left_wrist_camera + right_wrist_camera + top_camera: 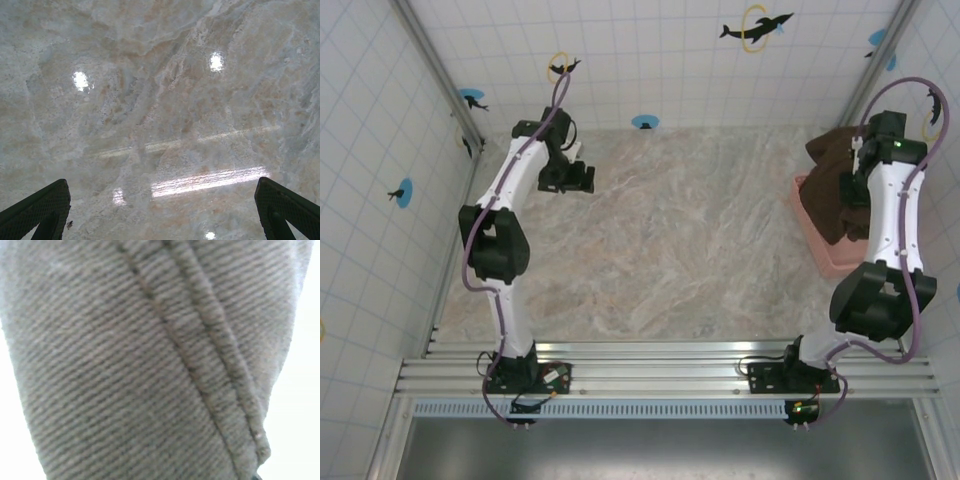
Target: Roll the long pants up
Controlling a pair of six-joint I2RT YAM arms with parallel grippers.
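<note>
The long pants [832, 165] still hang over the rim of the pink basket [823, 255], which is below my gripper. Next, my right gripper needs to lower them into it and let go of the fabric.
The long pants [832, 165] are a bunched dark brown heap hanging over the pink basket [823, 255] at the far right of the table. My right gripper [858, 160] sits at the top of the heap, shut on the fabric, with its fingers buried in it. Ribbed brown cloth with a stitched seam [200, 365] hangs right against the right wrist camera. Across the table, at the far left, my left gripper [576, 178] hovers over bare marble. It is wide open with nothing between its black fingertips [40, 210].
The marble tabletop [670, 250] stretches between the two arms. Tiled walls close in the back and both sides, with metal corner posts [435, 70]. The arm bases are bolted to an aluminium rail [660, 375] along the near edge.
</note>
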